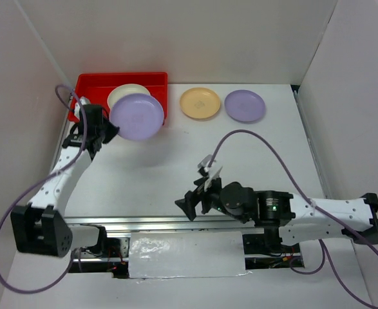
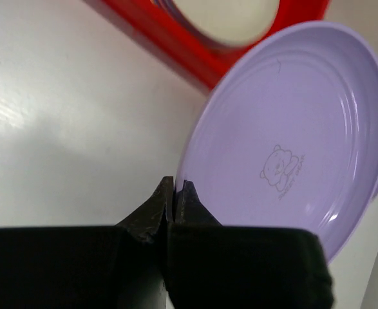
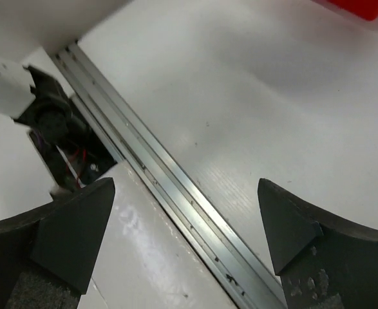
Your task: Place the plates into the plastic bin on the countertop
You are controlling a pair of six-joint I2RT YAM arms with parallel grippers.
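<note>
My left gripper should move the purple plate outward and down over the cream plate point(image 1: 127, 94) point(image 2: 232, 14) next.
My left gripper point(image 1: 113, 131) is shut on the rim of a purple plate point(image 1: 137, 116), held tilted over the near edge of the red plastic bin point(image 1: 92, 84). The wrist view shows the fingertips point(image 2: 174, 192) pinching that plate point(image 2: 285, 135) beside the bin's red wall point(image 2: 176, 48). A cream plate point(image 1: 125, 94) lies in the bin, also seen from the wrist point(image 2: 230, 19). A yellow plate point(image 1: 200, 102) and another purple plate point(image 1: 245, 105) lie on the white countertop point(image 1: 150, 174) right of the bin. My right gripper point(image 1: 190, 205) is open and empty over the front rail point(image 3: 176, 187).
White walls enclose the countertop on the left, back and right. The metal rail point(image 1: 176, 222) runs along the front edge. A purple cable point(image 1: 285, 167) loops over the right half of the table. A corner of the red bin point(image 3: 362, 6) shows in the right wrist view.
</note>
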